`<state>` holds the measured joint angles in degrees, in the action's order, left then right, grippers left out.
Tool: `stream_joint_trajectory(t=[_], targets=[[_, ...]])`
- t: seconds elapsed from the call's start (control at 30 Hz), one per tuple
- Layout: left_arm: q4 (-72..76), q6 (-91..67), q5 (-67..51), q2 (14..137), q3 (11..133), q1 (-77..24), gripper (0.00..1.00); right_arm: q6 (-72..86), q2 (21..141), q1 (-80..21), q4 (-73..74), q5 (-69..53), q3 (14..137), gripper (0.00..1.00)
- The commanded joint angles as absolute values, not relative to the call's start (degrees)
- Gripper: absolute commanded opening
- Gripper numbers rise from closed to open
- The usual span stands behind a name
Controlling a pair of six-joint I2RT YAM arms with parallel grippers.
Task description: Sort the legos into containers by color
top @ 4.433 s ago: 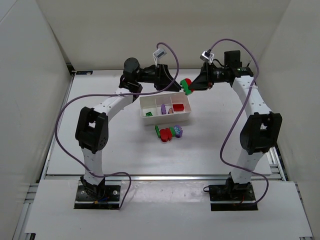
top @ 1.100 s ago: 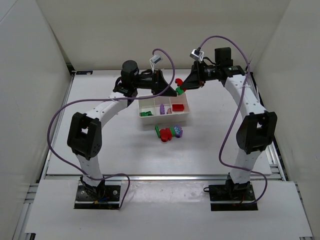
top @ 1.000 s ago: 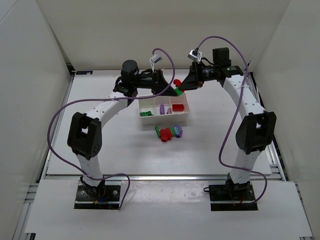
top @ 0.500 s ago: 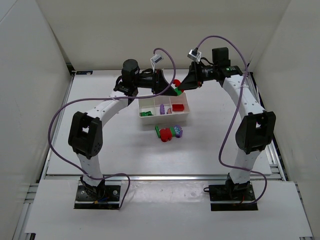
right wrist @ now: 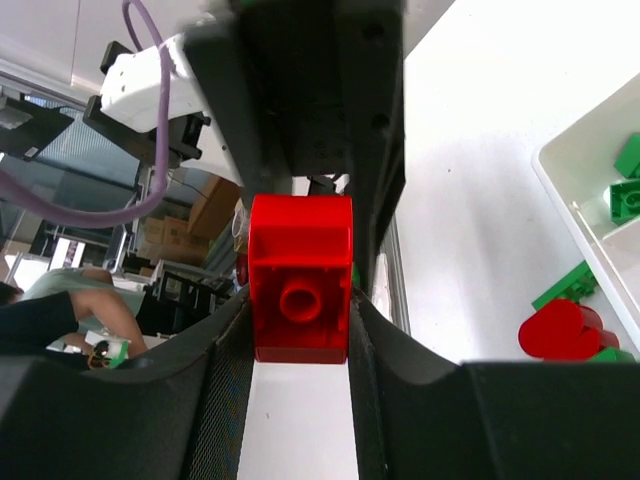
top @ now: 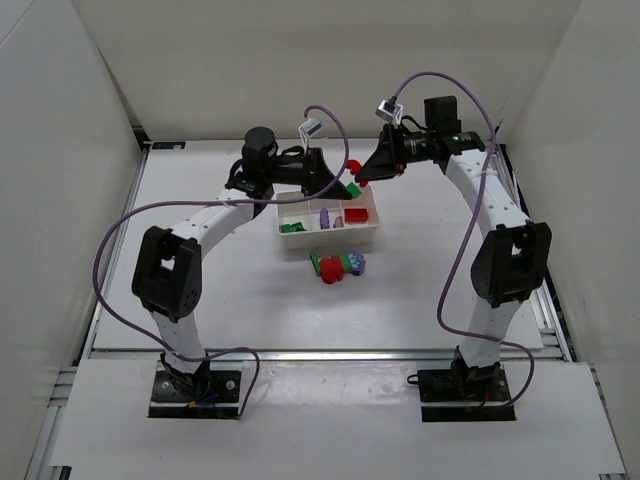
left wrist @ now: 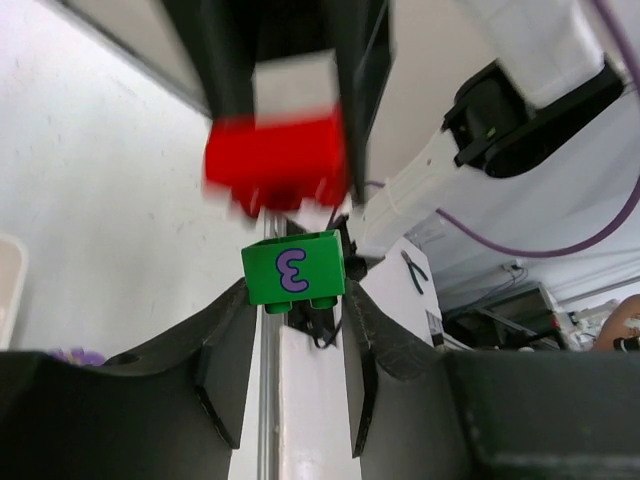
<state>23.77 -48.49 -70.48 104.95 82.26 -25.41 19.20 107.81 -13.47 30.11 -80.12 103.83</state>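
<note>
My left gripper holds its green brick and will next go left in the top view, tilting down over the tray's green section (top: 292,215) to release it, as green pieces lie there.
Above the tray's far edge my left gripper (top: 342,186) (left wrist: 295,298) is shut on a green brick (top: 353,188) (left wrist: 293,270) with a purple figure on its face, pinched at the fingertips. Facing it, my right gripper (top: 364,176) (right wrist: 300,312) is shut on a red brick (top: 354,166) (right wrist: 300,290) (left wrist: 277,160); a small gap separates the two bricks. The white tray (top: 331,245) (right wrist: 592,150) holds green pieces (top: 293,228) on the left, purple (top: 325,216) in the middle and red (top: 356,212) on the right. Loose red, green and purple legos (top: 337,265) lie in front of it.
White walls enclose the table at the back and on both sides. In the right wrist view a red rounded piece (right wrist: 560,330) and a green brick (right wrist: 565,285) lie on the table beside the tray.
My left gripper has shut on the green brick. Green and red were joined between the two grippers; now they are apart, the green one lower.
</note>
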Motion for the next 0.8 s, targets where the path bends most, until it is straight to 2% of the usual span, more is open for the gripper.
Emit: stream_joint_trajectory(t=[0.0,0.3,0.4,0.53,0.6,0.77], targets=[[18.0,-44.0,-71.1,100.4,78.1,-25.0,0.20,19.2,106.5,-11.4,30.1,-82.2,106.1,0.00],[0.8,-29.9,-70.1,94.5,73.7,-20.1,0.18,16.3,105.6,-8.5,33.2,-81.3,105.1,0.00],[-10.3,-22.1,-64.8,93.1,75.1,-17.1,0.18,12.8,105.4,-7.6,37.2,-78.0,105.1,0.00],[-26.1,-11.9,-47.8,92.0,79.1,-15.4,0.15,4.7,105.1,-6.9,44.7,-68.1,106.6,0.00],[-29.3,-8.7,-40.0,92.5,80.0,-15.4,0.13,3.3,104.8,-7.1,47.0,-62.3,107.0,0.00],[-36.5,-6.2,-30.3,94.9,83.4,-16.1,0.10,1.1,104.3,-7.6,48.8,-55.8,107.1,0.00]])
